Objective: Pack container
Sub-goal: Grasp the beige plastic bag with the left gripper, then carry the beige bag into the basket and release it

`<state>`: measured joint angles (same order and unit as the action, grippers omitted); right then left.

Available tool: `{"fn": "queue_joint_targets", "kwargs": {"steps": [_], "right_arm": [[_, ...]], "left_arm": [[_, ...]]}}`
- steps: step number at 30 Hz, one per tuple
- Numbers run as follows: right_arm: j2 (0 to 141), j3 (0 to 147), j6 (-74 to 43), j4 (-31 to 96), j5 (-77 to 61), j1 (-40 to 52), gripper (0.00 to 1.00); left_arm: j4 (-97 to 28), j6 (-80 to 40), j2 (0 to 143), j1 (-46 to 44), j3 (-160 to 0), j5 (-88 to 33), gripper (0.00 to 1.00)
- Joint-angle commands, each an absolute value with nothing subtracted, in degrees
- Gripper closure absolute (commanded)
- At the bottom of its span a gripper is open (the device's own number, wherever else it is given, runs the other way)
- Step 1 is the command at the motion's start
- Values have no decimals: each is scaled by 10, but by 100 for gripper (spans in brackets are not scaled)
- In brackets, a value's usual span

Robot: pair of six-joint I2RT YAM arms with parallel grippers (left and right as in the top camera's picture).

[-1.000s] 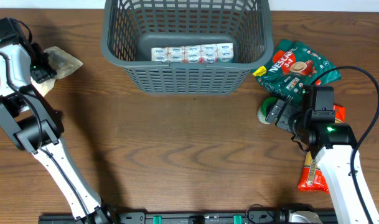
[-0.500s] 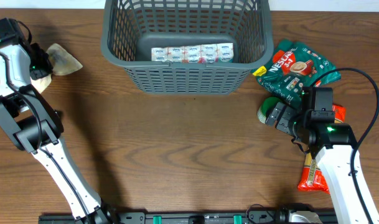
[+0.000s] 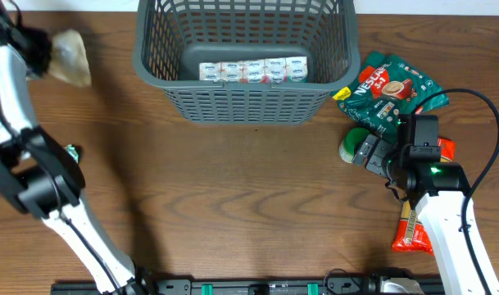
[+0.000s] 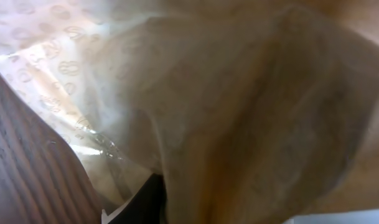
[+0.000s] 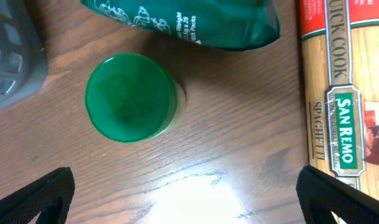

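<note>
The left gripper rises over the basket's rim next, toward the right in the overhead view. It then lowers the bag (image 4: 239, 93) by the cups (image 3: 253, 70), where the basket's bottom is free.
The container (image 3: 155, 72) is a dark gray lattice basket at the back centre, with a row of small white cups (image 3: 253, 70) lying inside. At the far left my left gripper (image 3: 38, 47) is shut on a clear bag with pale beige contents (image 3: 70, 57), held off the table. That bag (image 4: 239, 93) fills the left wrist view, and only one dark finger (image 4: 147, 199) shows under it. My right gripper (image 3: 366, 151) stands open and low over the table, just short of a green-lidded jar (image 5: 130, 98). Nothing lies between its fingertips (image 5: 46, 196).
A green Nescafe pouch (image 3: 392, 88) lies right of the basket, just behind the jar (image 3: 351, 143). A red spaghetti pack (image 3: 415, 231) lies along the right arm, and the spaghetti pack (image 5: 348, 87) also fills the right edge of the right wrist view. The basket's corner (image 5: 12, 56) is close on the jar's left.
My left gripper has shut on the clear bag and carried it up and toward the back of the table. The right arm has barely moved and stays open.
</note>
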<state>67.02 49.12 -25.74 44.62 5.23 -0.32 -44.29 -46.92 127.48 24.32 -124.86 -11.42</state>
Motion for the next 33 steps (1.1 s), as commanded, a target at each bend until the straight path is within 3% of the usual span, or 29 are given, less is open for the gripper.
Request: {"fn": "queue_joint_targets", "kwargs": {"steps": [1,7,13,15,19,24,33], "right_arm": [[671,502,-267,442,71,-8,1],[671,502,-267,436,71,-8,1],[671,502,-256,429,71,-8,1],[671,502,-256,429,70,-8,1],[671,502,-256,429,70,-8,1],[671,502,-256,429,70,-8,1],[671,502,-256,430,70,-8,1]], "left_arm": [[-442,-292,1171,222,-1267,-165,94],[-443,-114,1055,159,-1267,-221,94],[-462,187,990,30,-1267,-221,94],[-479,324,984,-14,-1267,-218,76],[-485,524,993,-79,-1267,-188,78],[-428,540,1029,-117,-1267,-187,94],[-400,540,1153,-148,-1267,-186,94]]}}
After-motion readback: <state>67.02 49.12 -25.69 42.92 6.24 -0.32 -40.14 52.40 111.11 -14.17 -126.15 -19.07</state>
